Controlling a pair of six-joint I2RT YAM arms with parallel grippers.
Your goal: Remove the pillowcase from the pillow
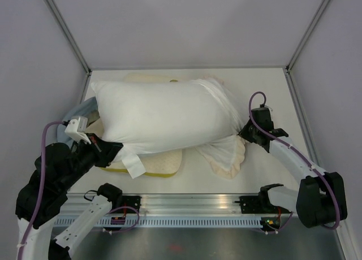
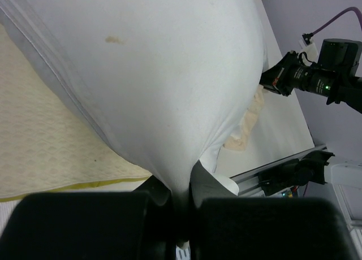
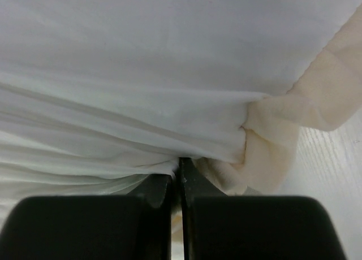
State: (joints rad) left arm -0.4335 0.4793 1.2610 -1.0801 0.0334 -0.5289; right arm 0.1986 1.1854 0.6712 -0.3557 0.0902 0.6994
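Note:
My right gripper should pull up and outward and release the pillowcase point(image 1: 229, 157) over the table's bare far corner, which lies outward, to its right in the top view.
The plump white pillow point(image 1: 164, 113) lies across the table's middle on top of other soft things. It fills the left wrist view point(image 2: 169, 73) and the right wrist view point(image 3: 141, 56). My left gripper point(image 1: 113, 150) point(image 2: 181, 189) is shut on its near left corner. My right gripper point(image 1: 244, 131) point(image 3: 176, 167) is shut on the bunched white fabric at its right end. The pillowcase point(image 1: 229, 157) shows its white face and cream frill, hanging below that end. It presses against my right finger point(image 3: 305, 118); I cannot tell whether it is also pinched. Its grey face is hidden.
A flatter cream-yellow pillow point(image 1: 161, 165) point(image 2: 45, 152) lies under the white one's near side. Pale blue-grey cloth point(image 1: 79, 110) sticks out at the left. A metal rail point(image 1: 192, 202) runs along the near edge. Walls close in the left, back and right.

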